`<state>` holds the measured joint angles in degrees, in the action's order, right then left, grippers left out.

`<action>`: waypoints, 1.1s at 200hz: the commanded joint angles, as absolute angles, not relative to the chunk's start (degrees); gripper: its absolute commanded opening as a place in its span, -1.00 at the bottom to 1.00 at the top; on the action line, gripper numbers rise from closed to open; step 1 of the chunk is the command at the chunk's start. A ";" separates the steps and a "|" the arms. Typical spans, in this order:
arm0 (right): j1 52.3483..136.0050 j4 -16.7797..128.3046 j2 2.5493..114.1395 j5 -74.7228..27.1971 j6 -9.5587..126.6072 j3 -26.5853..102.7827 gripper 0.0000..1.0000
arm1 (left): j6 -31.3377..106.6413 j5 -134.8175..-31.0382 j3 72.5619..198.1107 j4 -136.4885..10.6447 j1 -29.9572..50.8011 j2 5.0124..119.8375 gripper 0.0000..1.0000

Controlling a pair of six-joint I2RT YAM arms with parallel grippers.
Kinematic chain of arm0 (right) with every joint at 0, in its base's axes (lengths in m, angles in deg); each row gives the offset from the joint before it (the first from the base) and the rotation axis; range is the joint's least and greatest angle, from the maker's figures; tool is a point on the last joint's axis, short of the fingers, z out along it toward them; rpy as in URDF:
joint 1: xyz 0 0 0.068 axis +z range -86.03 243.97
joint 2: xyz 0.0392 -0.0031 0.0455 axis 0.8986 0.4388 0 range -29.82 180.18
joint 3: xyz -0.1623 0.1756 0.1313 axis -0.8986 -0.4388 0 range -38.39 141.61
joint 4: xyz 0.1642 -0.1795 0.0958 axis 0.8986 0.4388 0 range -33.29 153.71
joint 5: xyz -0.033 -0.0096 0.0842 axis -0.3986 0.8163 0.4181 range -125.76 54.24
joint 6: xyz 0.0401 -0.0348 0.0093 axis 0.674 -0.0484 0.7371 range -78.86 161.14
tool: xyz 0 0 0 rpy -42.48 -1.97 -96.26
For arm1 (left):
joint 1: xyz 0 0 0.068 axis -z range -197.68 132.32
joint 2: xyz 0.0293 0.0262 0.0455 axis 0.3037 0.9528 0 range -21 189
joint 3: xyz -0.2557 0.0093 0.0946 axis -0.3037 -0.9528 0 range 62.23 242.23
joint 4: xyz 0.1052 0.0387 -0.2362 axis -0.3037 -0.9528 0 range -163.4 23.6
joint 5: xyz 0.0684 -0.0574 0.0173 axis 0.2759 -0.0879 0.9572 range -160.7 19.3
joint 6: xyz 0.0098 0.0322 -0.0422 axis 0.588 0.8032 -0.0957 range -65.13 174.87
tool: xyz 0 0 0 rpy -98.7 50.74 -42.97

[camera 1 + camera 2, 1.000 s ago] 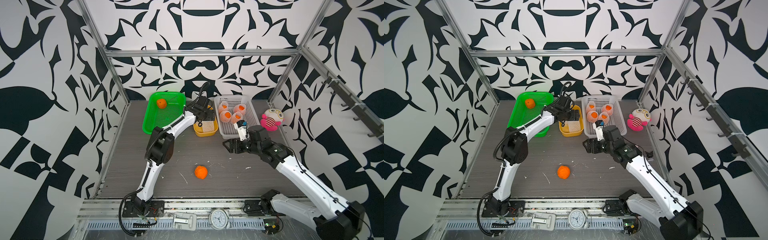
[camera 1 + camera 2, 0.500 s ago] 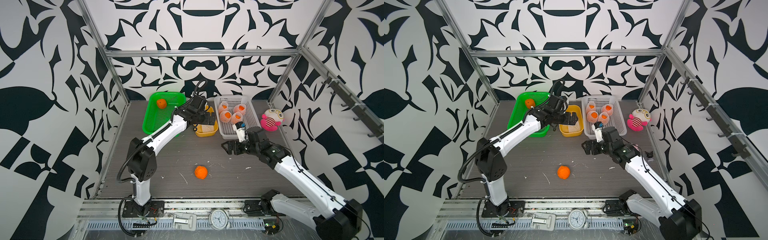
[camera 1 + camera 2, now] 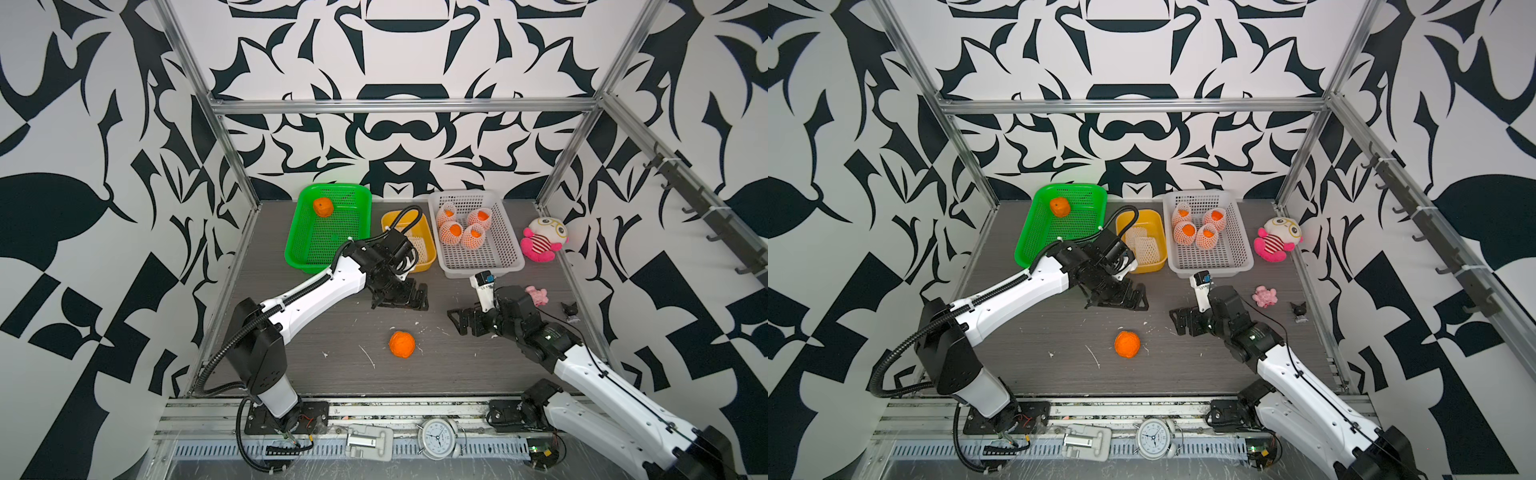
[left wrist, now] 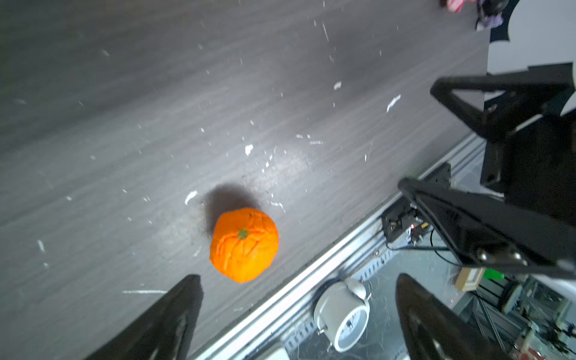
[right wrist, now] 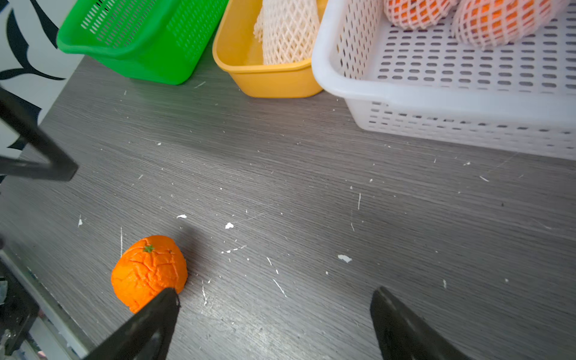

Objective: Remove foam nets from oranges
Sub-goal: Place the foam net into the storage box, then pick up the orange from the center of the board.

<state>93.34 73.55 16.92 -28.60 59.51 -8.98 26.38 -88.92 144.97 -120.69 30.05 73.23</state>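
I will next draw my left gripper's fingers back and down around the sides of the bare orange (image 3: 402,344) (image 4: 244,244) on the table to close. It lies below and back toward the base.
A bare orange (image 3: 402,344) (image 3: 1127,344) lies on the grey table near the front, between both arms; it also shows in the wrist views (image 4: 244,244) (image 5: 149,271). Another bare orange (image 3: 323,206) sits in the green basket (image 3: 316,266). Several oranges in foam nets (image 3: 461,226) (image 3: 1198,224) lie in the white basket (image 3: 482,272). Empty foam nets (image 3: 1144,247) (image 5: 288,31) rest in the yellow tub (image 3: 390,218). My left gripper (image 3: 409,297) (image 4: 297,277) hovers open and empty behind the loose orange. My right gripper (image 3: 459,322) (image 5: 276,291) stands open and empty to its right.
A pink and white plush toy (image 3: 542,243) sits at the right wall, with a small pink scrap (image 3: 537,294) and a small black item (image 3: 568,311) nearby. White foam crumbs litter the table. An alarm clock (image 3: 438,438) lies on the front rail.
My left arm has drawn back from the yellow tub to the middle of the table, and its jaws have opened wider. My right gripper has shifted slightly forward.
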 commanded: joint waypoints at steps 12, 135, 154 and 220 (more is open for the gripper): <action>93.55 69.07 18.55 -32.16 61.74 -9.04 0.99 | 25.05 -90.14 142.72 -128.93 33.06 72.95 0.99; 93.60 66.04 16.71 -30.53 62.57 -11.59 0.99 | 17.26 -72.97 136.67 -122.40 40.98 82.68 0.99; 93.58 65.87 16.17 -30.28 62.59 -12.17 0.99 | 17.00 -71.89 136.77 -122.05 41.68 84.73 1.00; 93.59 64.89 16.56 -29.39 62.87 -12.55 0.99 | 16.11 -70.48 136.22 -121.69 42.88 86.66 0.71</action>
